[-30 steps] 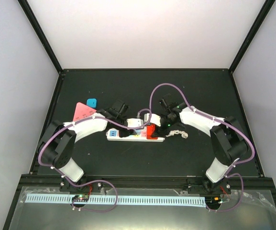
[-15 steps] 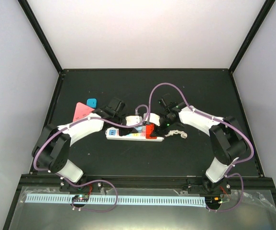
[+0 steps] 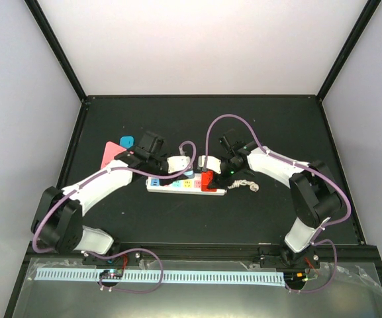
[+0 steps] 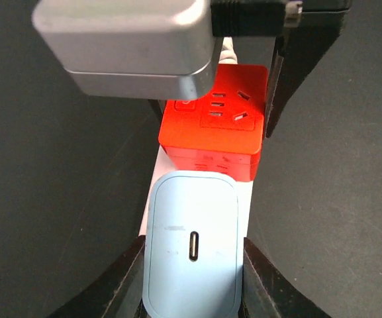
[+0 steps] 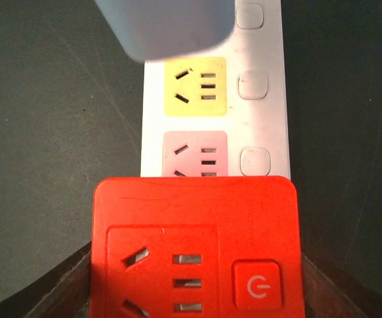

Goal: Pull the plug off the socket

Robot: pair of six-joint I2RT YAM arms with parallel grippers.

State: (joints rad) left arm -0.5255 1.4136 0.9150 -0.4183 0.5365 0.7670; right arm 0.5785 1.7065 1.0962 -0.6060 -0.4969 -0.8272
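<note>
My left gripper goes left in the top view next, then down to the tabletop [image 3: 118, 181] beside the pink socket block. It releases the plug there, as the plug is clear of the power strip [image 3: 177, 186].
The white power strip [image 3: 177, 186] lies mid-table with pastel outlet faces; the right wrist view shows its yellow and pink outlets and its white body [image 5: 263, 112]. My left gripper [image 3: 176, 165] is shut on a light blue charger plug [image 4: 192, 252], which sits between its fingers [image 4: 121, 278]. The plug looks raised just above the strip [image 4: 250, 199]. It shows blurred at the top of the right wrist view [image 5: 167, 26]. My right gripper [image 3: 208, 177] is shut on a red adapter block [image 5: 194, 245] at the strip's right end, also seen from the left wrist [image 4: 214, 129].
The strip's short white twisted cord [image 3: 247, 184] lies to its right. A pink socket block [image 3: 111, 154] and a small blue piece [image 3: 126, 141] lie at the back left. The right wrist's grey housing [image 4: 128, 46] hangs close above the red block.
My left arm has stretched back and to the left, carrying the light blue plug up off the strip. The strip has shifted slightly. My right gripper has stayed on the red block.
</note>
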